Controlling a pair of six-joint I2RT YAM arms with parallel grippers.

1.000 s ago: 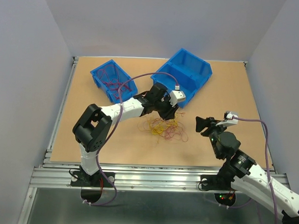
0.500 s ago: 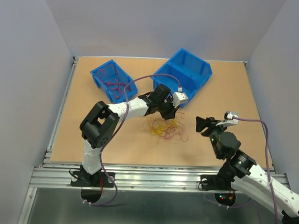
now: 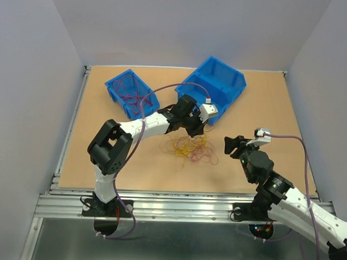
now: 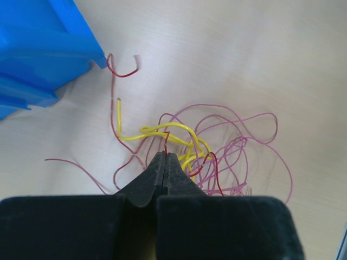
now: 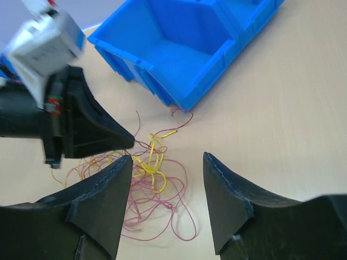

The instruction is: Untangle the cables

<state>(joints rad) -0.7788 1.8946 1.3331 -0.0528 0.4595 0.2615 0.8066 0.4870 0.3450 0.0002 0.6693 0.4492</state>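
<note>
My right gripper needs to move down and across onto the yellow loops around the held red cable. The loops are below it and to its left in the top view.
The cables are a loose tangle of thin red, pink and yellow wires on the tan table, just in front of the big blue bin. My left gripper is at the tangle's far edge. In the left wrist view its jaws are pressed together, with a red cable coming out of the tips and yellow loops just beyond. My right gripper hovers right of the tangle. It stands open with nothing between its fingers, and the cables lie below and left of the gap.
A large blue bin stands behind the tangle, with its corner close to the left gripper. A smaller blue bin at the back left holds more red wires. Grey walls enclose the table on three sides.
The left gripper's jaws have closed on a red wire at the tangle's far edge. The right arm has shifted slightly left, still open.
</note>
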